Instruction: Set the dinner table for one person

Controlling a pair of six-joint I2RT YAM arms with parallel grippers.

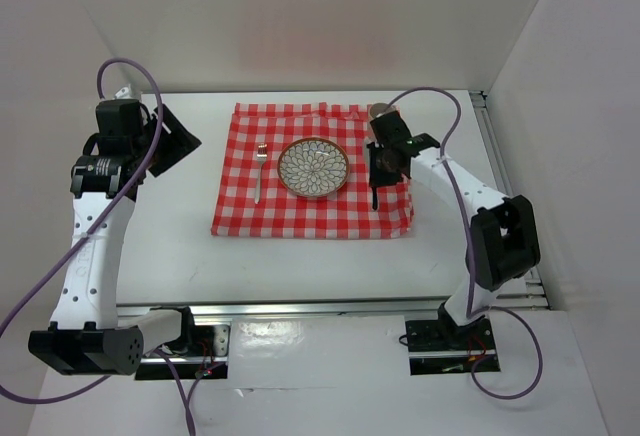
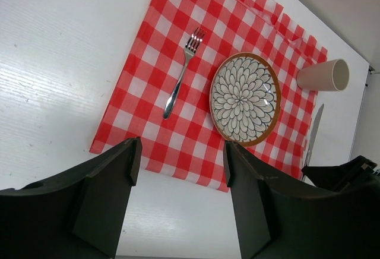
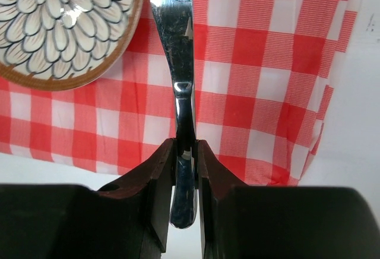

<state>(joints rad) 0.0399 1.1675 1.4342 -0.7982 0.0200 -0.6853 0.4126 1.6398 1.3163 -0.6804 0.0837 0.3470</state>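
The knife in my right gripper hangs close by the plate's rim, so next I should move it away from the plate and then lower it to the cloth.
The white dinner table carries a red-and-white checked cloth. On the cloth lie a flower-patterned plate and, to its left, a fork. My right gripper is over the cloth just right of the plate. In the right wrist view it is shut on the handle of a table knife, whose blade points away beside the plate. My left gripper is raised at the far left. In the left wrist view it is open and empty.
A beige cup sits at the cloth's far right corner and also shows in the left wrist view. White walls close in the table at the back and both sides. A metal rail runs along the near edge.
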